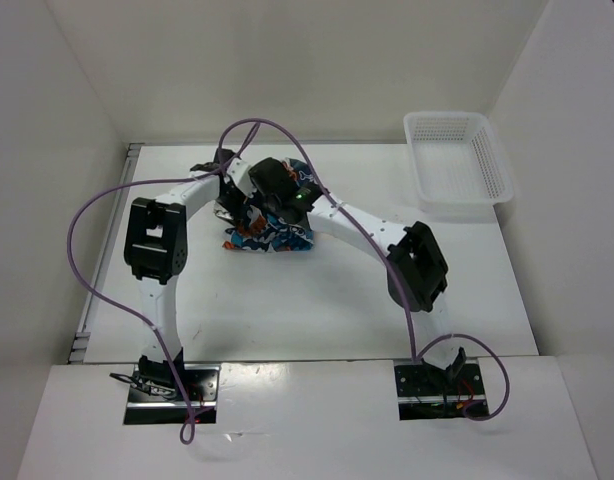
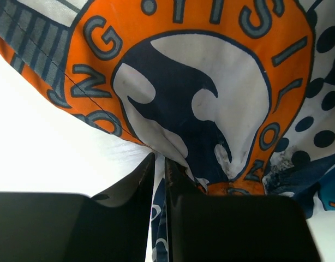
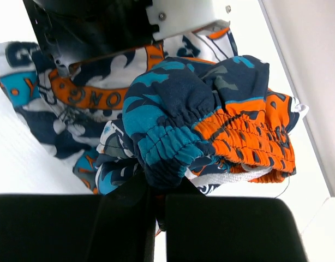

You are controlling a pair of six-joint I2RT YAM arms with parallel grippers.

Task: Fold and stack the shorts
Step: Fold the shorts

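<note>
My right gripper is to move down and toward the left gripper and release the waistband of the shorts over the orange-lettered folds, which lie below it on that side.
The shorts [image 1: 270,233], a patchwork of teal, orange, white and dark grey, hang bunched between my two grippers over the back left part of the table. My left gripper [image 2: 160,164] is shut on a fold of the shorts [image 2: 211,82] where an orange ring print shows. My right gripper [image 3: 156,191] is shut on the gathered elastic waistband of the shorts [image 3: 211,125], with a white drawstring [image 3: 233,176] just below it. In the top view the left gripper [image 1: 227,205] and right gripper [image 1: 284,205] are close together above the cloth.
A white plastic mesh basket [image 1: 457,165] stands at the back right of the table. White walls close in the table on the left, back and right. A purple cable [image 1: 107,200] loops over the left arm.
</note>
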